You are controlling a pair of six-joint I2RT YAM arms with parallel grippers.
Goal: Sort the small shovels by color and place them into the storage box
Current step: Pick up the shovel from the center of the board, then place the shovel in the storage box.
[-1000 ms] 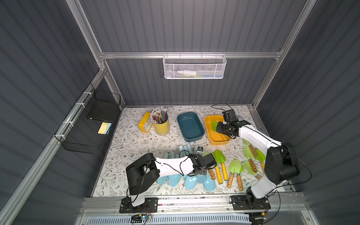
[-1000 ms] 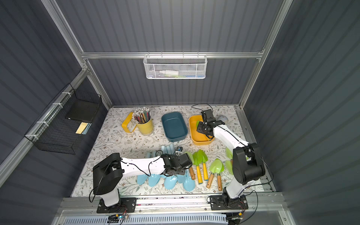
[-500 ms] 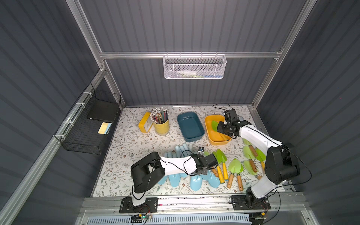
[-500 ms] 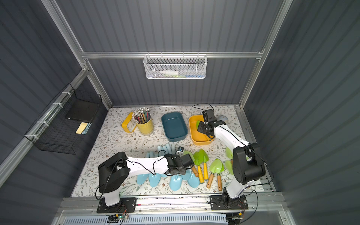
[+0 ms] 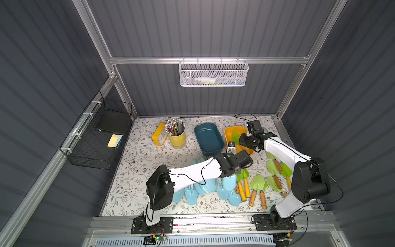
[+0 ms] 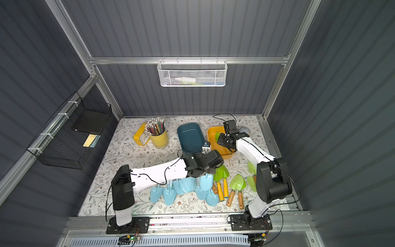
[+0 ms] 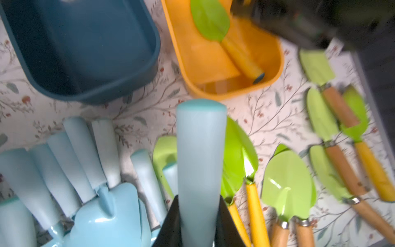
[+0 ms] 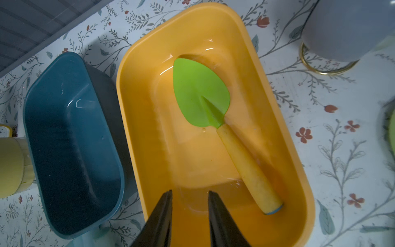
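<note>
I will next carry the pale-blue shovel outward with my left gripper over the bottom of the empty teal box [image 5: 210, 138] [image 7: 90, 41], to let it go apart from the green one.
My left gripper [image 7: 199, 196] is shut on the handle of a pale-blue shovel [image 7: 201, 149] and holds it above the table, in front of the teal box [image 7: 81, 47] and the yellow box [image 7: 273, 70]. In a top view it [image 6: 203, 171] hangs over the pile with the held blade [image 6: 206, 179] below it. Several more pale-blue shovels [image 5: 205, 188] lie at the front, and green shovels [image 5: 258, 181] lie to their right. My right gripper [image 8: 190, 192] is open and holds nothing above the yellow box [image 8: 277, 107]. A green shovel with a yellow handle [image 8: 201, 94] lies inside that box.
The teal box [image 5: 208, 138] has nothing in it. A yellow cup of pencils [image 5: 176, 133] and a yellow clock [image 5: 159, 134] stand at the back left. A grey round object [image 8: 342, 27] is to the right of the yellow box.
My left gripper closed on a pale-blue shovel in the pile, then lifted it up and back towards the boxes. The right arm has barely moved.
</note>
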